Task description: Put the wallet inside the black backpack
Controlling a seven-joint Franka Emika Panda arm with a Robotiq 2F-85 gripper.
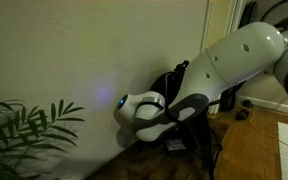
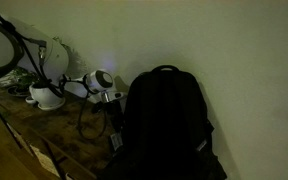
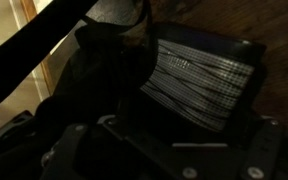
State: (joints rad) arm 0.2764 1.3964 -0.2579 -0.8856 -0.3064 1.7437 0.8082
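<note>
The wallet's nearest end lies between my gripper's wide open fingers, so the gripper holds steady and brings its fingers together around that end next.
In the dim wrist view the wallet [image 3: 199, 80] lies flat on a wooden surface, its pale striped grey patch facing up inside a dark border. Black backpack [image 3: 89, 95] fabric bunches just left of it and touches its left edge. My gripper [image 3: 174, 150] hovers over the wallet with its jaws wide apart and nothing between them. In both exterior views the black backpack [image 2: 166, 120] [image 1: 174, 80] stands upright against the wall, with the white arm's wrist [image 2: 102, 82] beside it, pointing down. The wallet is visible in both exterior views.
A wooden table [image 2: 44, 145] carries everything and runs along a pale wall [image 2: 234, 60]. A leafy plant [image 1: 29, 130] stands at one end. Black straps and cables [image 2: 89, 120] hang near the arm. The white arm [image 1: 234, 55] spans the scene.
</note>
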